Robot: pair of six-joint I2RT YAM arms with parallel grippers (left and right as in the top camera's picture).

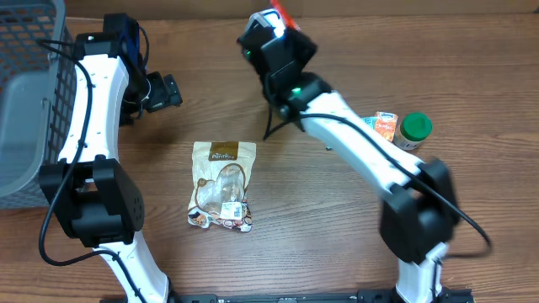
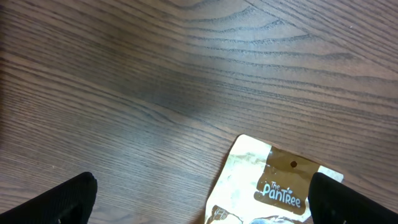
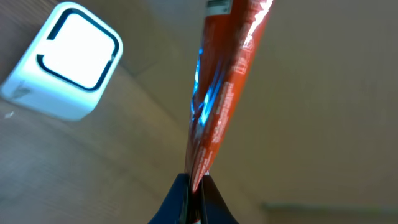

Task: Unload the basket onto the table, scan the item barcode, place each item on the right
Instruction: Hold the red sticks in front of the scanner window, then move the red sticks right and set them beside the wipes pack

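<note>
My right gripper takes the red packet (image 1: 283, 12) back and down next, beside the teal packet near the green-lidded jar.
My right gripper (image 3: 194, 186) is shut on the lower edge of a red foil packet (image 3: 221, 87), the item, which stands up edge-on from the jaws. A white scanner box (image 3: 65, 59) with a dark-rimmed window sits beyond it to the upper left. From overhead, the right gripper (image 1: 271, 32) is raised at the table's far edge, with the red packet (image 1: 283, 12) poking up. My left gripper (image 1: 166, 90) is open over bare wood, its black fingertips (image 2: 68, 200) wide apart. No barcode is readable.
A gold and white PanTree snack bag (image 1: 223, 185) lies flat mid-table, and its top shows by the left gripper (image 2: 283, 186). A grey wire basket (image 1: 25, 101) stands at the left edge. An orange carton (image 1: 385, 126) and a green-lidded jar (image 1: 415, 128) sit at the right.
</note>
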